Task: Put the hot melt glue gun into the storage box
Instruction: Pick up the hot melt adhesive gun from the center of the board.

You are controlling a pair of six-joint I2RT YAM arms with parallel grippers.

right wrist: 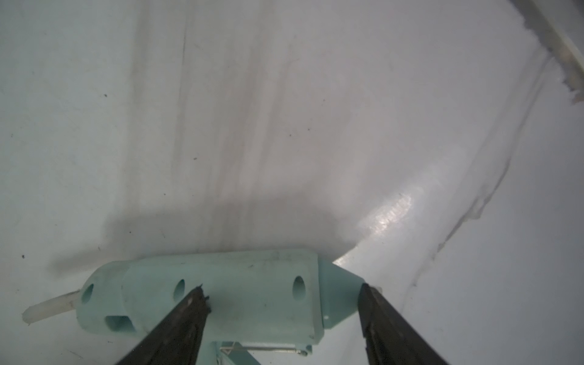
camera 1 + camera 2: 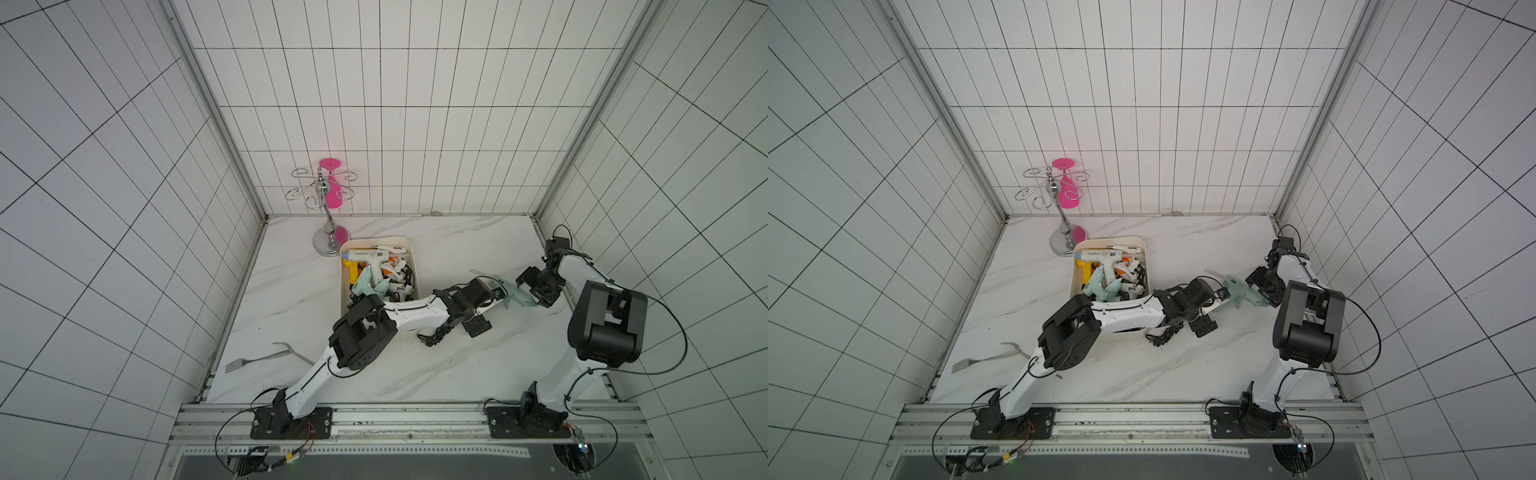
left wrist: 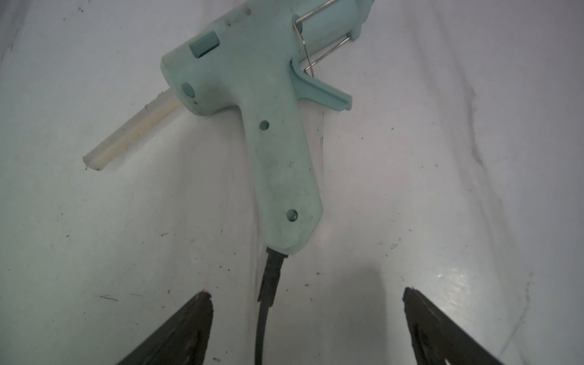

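Observation:
The open left gripper moves down and along the black cord (image 3: 265, 303) next, astride the handle's cord end (image 3: 290, 213) to close. Its fingers still span only cord.
A mint-green hot melt glue gun (image 2: 509, 291) (image 2: 1239, 291) lies flat on the marble table, right of the storage box (image 2: 376, 240) (image 2: 1108, 240), a cream-white tray holding several other glue guns. My left gripper (image 2: 492, 306) (image 3: 306, 293) is open just short of the handle's end of the glue gun (image 3: 275, 132), and the black cord (image 3: 265, 303) runs between its fingers. My right gripper (image 2: 535, 291) (image 1: 282, 287) has its jaws apart astride the front of the glue gun (image 1: 252, 275). One finger lies over the barrel, the other beside the nozzle. A glue stick pokes out of the back.
A chrome glass rack (image 2: 328, 232) with a pink glass stands behind the box's far left corner. A fork (image 2: 237, 365) lies near the left wall. The gun's coiled cord (image 2: 434, 334) rests under my left forearm.

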